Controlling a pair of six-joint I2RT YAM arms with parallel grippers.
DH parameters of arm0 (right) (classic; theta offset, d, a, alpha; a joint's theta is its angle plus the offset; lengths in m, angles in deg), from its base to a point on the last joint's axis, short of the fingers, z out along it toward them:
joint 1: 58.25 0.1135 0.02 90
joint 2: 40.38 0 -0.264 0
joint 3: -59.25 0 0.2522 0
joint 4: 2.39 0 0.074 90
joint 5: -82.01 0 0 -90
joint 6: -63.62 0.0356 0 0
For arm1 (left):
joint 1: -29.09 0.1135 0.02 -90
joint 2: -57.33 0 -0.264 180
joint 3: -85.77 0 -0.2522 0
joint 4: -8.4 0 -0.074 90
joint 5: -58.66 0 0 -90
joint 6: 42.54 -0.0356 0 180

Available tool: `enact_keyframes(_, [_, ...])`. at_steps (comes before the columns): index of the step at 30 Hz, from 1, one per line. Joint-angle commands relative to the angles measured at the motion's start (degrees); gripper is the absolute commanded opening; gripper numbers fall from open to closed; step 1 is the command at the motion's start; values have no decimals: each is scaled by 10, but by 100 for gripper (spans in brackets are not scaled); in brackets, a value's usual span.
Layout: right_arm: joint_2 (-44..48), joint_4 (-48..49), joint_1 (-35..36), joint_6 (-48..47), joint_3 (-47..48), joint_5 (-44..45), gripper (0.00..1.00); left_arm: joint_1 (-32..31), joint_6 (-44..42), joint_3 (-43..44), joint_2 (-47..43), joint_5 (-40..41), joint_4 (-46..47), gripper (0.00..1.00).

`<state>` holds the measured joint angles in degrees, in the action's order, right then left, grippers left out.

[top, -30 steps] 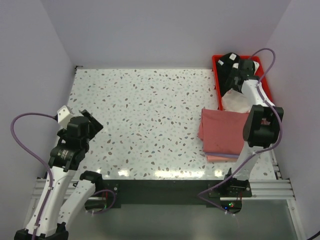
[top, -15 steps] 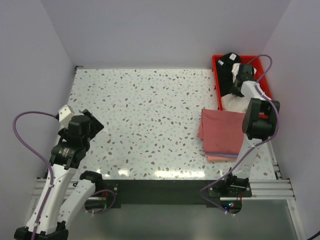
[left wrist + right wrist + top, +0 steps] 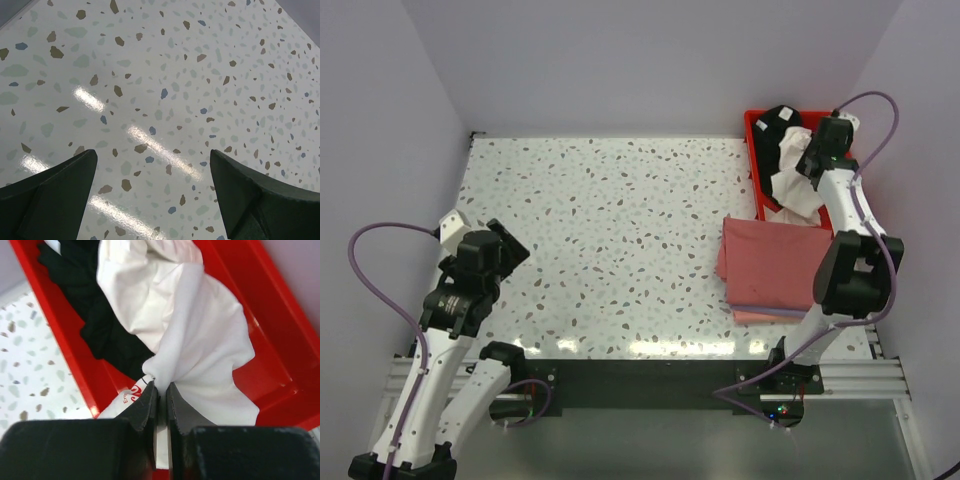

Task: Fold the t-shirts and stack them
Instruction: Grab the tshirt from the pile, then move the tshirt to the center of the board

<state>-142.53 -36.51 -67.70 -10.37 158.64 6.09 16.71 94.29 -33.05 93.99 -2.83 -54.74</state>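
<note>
The robot's right gripper needs to lift the white t-shirt point(image 3: 793, 178), carry it across to the left in the top view, lower it and release it, since bare table lies there beyond the tray's side.
A white t-shirt point(image 3: 793, 178) with red print hangs bunched over the red tray point(image 3: 756, 185) at the back right; in the right wrist view its cloth point(image 3: 200, 330) is pinched and lifted. My right gripper point(image 3: 161, 388) is shut on this white t-shirt, seen from above as right gripper point(image 3: 812, 160). A black t-shirt point(image 3: 95, 305) lies in the tray beside it, black t-shirt point(image 3: 775, 122). Folded pink t-shirts point(image 3: 770, 265) are stacked on the table in front of the tray. My left gripper point(image 3: 152, 165) hangs open over bare table at the near left, left gripper point(image 3: 495, 245).
The speckled table point(image 3: 610, 230) spreads between the arms. Grey walls close in the left, back and right sides. The red tray's wall point(image 3: 60, 335) stands between the table and the shirts.
My right gripper has closed on the white t-shirt and risen, pulling the cloth up out of the tray. The left arm has stayed put.
</note>
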Motion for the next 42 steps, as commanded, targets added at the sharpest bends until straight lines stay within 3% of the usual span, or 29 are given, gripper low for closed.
enact_keyframes(1, [83, 44, -1, -16, -2, 15, 0, 3, -2, -7, -1, -14, 38, 100])
enact_keyframes(11, [185, 32, 28, -21, 45, -8, 0, 3, 1, -35, 13, -58, 69, 100])
enact_keyframes(16, [211, 21, 113, -66, 96, 20, 0, 3, 3, -44, 23, -78, 81, 100])
enact_keyframes(19, [219, 14, 159, -69, 131, -9, 0, 3, 4, -49, 24, -90, 87, 100])
enact_keyframes(28, [180, -22, 308, -48, 248, -201, 0, 3, 4, -58, 16, -101, 83, 100])
enact_keyframes(33, [138, -31, 424, -61, 320, -245, 0, 3, 4, -51, 1, -94, 68, 100])
enact_keyframes(42, [39, 58, 505, 16, 414, -329, 0, 3, 14, -23, -26, -75, 10, 100])
